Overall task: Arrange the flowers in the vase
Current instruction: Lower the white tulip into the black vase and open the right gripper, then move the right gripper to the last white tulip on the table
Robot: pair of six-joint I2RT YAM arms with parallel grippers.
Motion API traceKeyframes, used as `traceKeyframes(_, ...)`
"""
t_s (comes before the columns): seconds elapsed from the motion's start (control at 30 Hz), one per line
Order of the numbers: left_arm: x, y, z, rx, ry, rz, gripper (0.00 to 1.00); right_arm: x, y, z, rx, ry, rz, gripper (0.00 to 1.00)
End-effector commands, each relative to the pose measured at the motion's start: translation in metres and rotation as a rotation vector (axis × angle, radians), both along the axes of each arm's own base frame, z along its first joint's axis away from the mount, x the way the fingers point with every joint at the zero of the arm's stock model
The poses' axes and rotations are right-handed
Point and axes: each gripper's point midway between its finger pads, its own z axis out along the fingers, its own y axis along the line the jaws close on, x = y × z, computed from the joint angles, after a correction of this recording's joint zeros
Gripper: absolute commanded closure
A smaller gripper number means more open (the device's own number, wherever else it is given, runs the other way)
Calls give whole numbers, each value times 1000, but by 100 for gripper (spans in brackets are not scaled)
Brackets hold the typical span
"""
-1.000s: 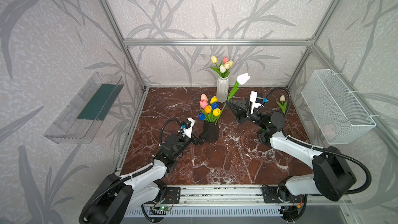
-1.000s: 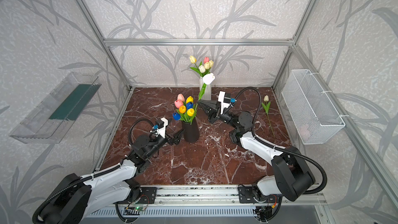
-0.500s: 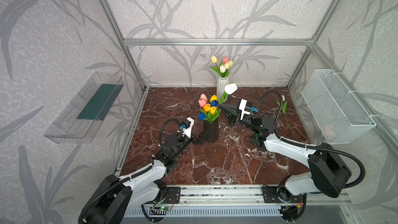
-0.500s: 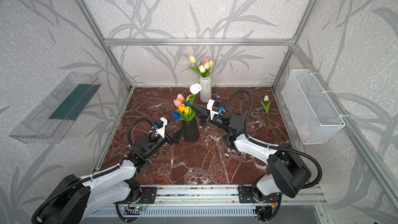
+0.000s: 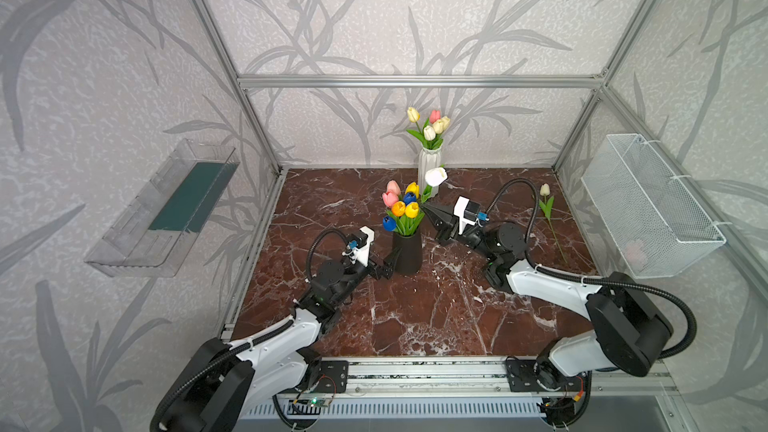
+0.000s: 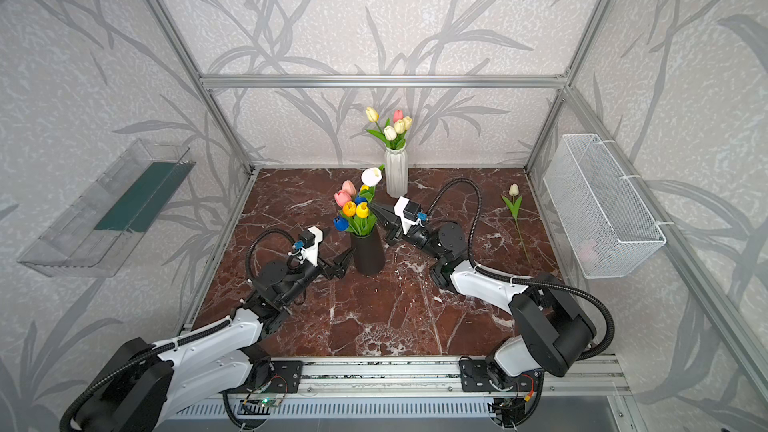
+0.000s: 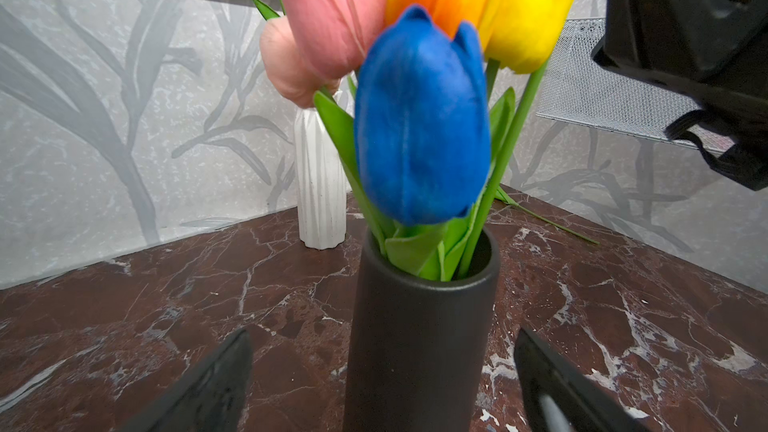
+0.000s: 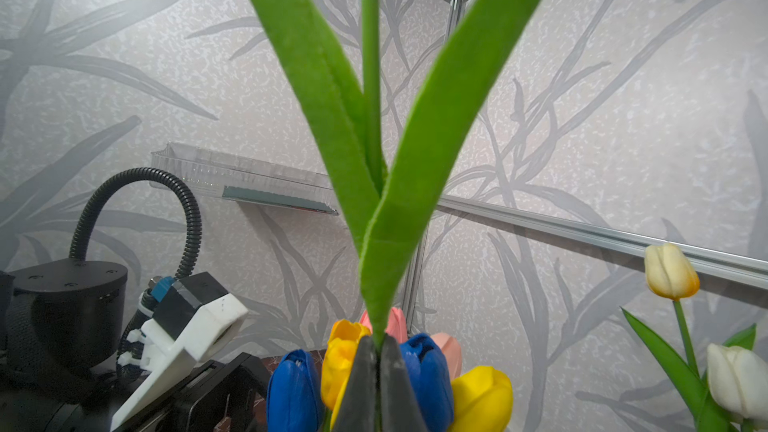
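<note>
I will next move my right gripper down toward the black vase's opening (image 5: 407, 234) and let go of the tulip's green stem there, because the white tulip's head is still above the other flowers.
A black vase (image 5: 407, 253) (image 6: 368, 253) stands mid-table and holds several flowers with pink, orange, yellow and blue heads (image 5: 401, 205). My left gripper (image 5: 390, 265) (image 7: 382, 338) is open, its fingers (image 7: 216, 388) on either side of the vase's lower body (image 7: 419, 347) with a gap on each side. My right gripper (image 5: 428, 207) (image 8: 377, 342) is shut on the green stem (image 8: 372, 118) of a white tulip (image 5: 435, 176) (image 6: 371, 176). It holds that tulip just behind and above the bouquet, head up.
A white ribbed vase (image 5: 428, 162) with cream and pink tulips stands at the back wall. One cream tulip (image 5: 547, 211) lies on the marble at the right. A wire basket (image 5: 648, 205) hangs on the right wall, a clear shelf (image 5: 166, 209) on the left.
My right gripper has carried the white tulip leftward and lower, from beside the white vase to right behind the black vase's bouquet. The left arm has not moved.
</note>
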Motion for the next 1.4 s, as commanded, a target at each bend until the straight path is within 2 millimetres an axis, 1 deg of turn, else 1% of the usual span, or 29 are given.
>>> traceKeyframes(0.0, 2, 2, 7, -6, -25, 12, 2, -1, 13, -21, -62, 18, 41, 100)
traceKeyframes(0.07, 1, 2, 6, -4, -23, 13, 2, -3, 16, -37, -85, 42, 47, 100)
traceKeyframes(0.2, 1, 4, 3, 2, -19, 22, 2, -7, 19, -61, -126, 82, 63, 99)
traceKeyframes(0.3, 1, 5, 4, 1, -22, 23, 2, -3, 19, -77, -174, 140, 53, 86)
traceKeyframes(0.37, 1, 4, 5, 1, -26, 23, 2, 0, 18, -85, -213, 180, 36, 74)
traceKeyframes(0.43, 1, 5, 5, 0, -27, 25, 2, 0, 14, -85, -232, 193, 23, 65)
traceKeyframes(0.5, 1, 4, 4, 0, -24, 22, 2, 2, 8, -80, -232, 206, -11, 59)
traceKeyframes(0.6, 1, 3, 3, -2, -23, 16, 2, 3, -4, -71, -228, 221, -34, 57)
traceKeyframes(0.63, 1, 3, 3, -2, -24, 15, 2, 2, -8, -69, -226, 219, -42, 54)
traceKeyframes(0.7, 1, 3, 4, -2, -26, 15, 2, 0, -20, -63, -218, 215, -74, 49)
traceKeyframes(0.8, 0, 4, 5, 2, -32, 17, 2, -7, -40, -56, -201, 188, -104, 44)
traceKeyframes(0.87, 0, 4, 4, 4, -33, 18, 2, -8, -57, -51, -198, 173, -151, 42)
traceKeyframes(0.93, 0, 4, 6, 1, -37, 14, 2, -2, -76, -50, -185, 168, -246, 40)
traceKeyframes(0.97, -1, 3, 7, -2, -41, 8, 2, 4, -87, -50, -182, 175, -288, 39)
traceKeyframes(1.03, -2, 2, 11, -15, -50, 1, 2, 12, -105, -46, -161, 194, -313, 39)
traceKeyframes(1.07, -2, 1, 14, -20, -57, -5, 2, 22, -116, -46, -157, 220, -369, 39)
traceKeyframes(1.1, -3, 0, 17, -24, -60, -11, 2, 38, -129, -53, -178, 278, -459, 39)
traceKeyframes(1.17, -5, -3, 22, -26, -66, -32, 2, 83, -170, -73, -250, 435, -709, 39)
traceKeyframes(1.2, -6, -4, 23, -21, -68, -42, 2, 100, -189, -85, -292, 510, -804, 38)
traceKeyframes(1.27, -7, -5, 21, -2, -64, -49, 2, 135, -241, -114, -374, 694, -1006, 35)
traceKeyframes(1.33, -7, -3, 18, 5, -61, -36, 2, 155, -288, -140, -397, 871, -1124, 35)
traceKeyframes(1.37, -8, -1, 17, 3, -65, -32, 2, 163, -308, -152, -393, 950, -1155, 35)
